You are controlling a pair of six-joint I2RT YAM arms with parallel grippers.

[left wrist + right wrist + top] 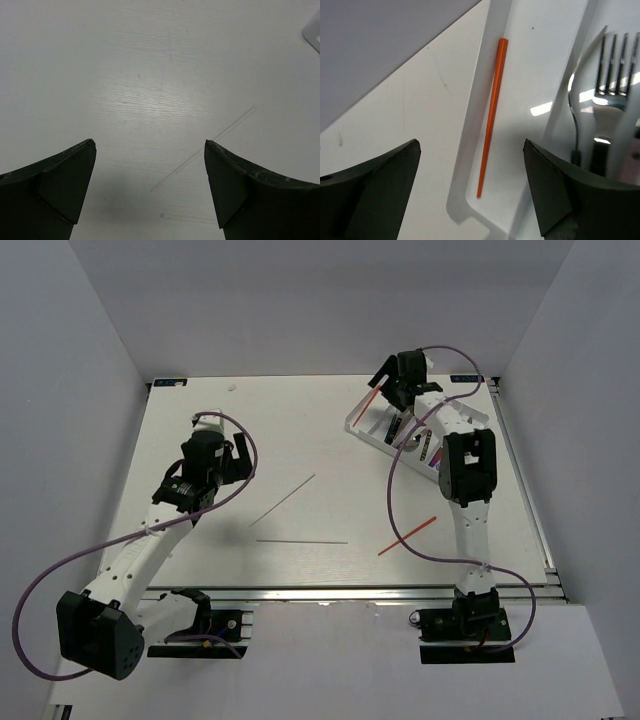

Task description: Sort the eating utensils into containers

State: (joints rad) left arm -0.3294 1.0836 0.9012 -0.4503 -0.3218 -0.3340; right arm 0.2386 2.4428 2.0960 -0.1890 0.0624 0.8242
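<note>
My left gripper should move across toward the tray and go down onto the slanted pale chopstick's far end. That end is below it that way, clear of the other chopstick.
My right gripper is open and empty above the left end compartment of the white tray. A red chopstick lies loose in that compartment, below the open jaws. A silver fork and another silver utensil lie in the compartments beside it. A second red chopstick lies on the table. Two pale chopsticks lie mid-table. My left gripper is open and empty above bare table, with one pale chopstick ahead of it and the other near its right finger.
White walls close in the table at the left, back and right. The tray stands slanted at the back right, and its corner shows in the left wrist view. Purple cables loop beside both arms.
</note>
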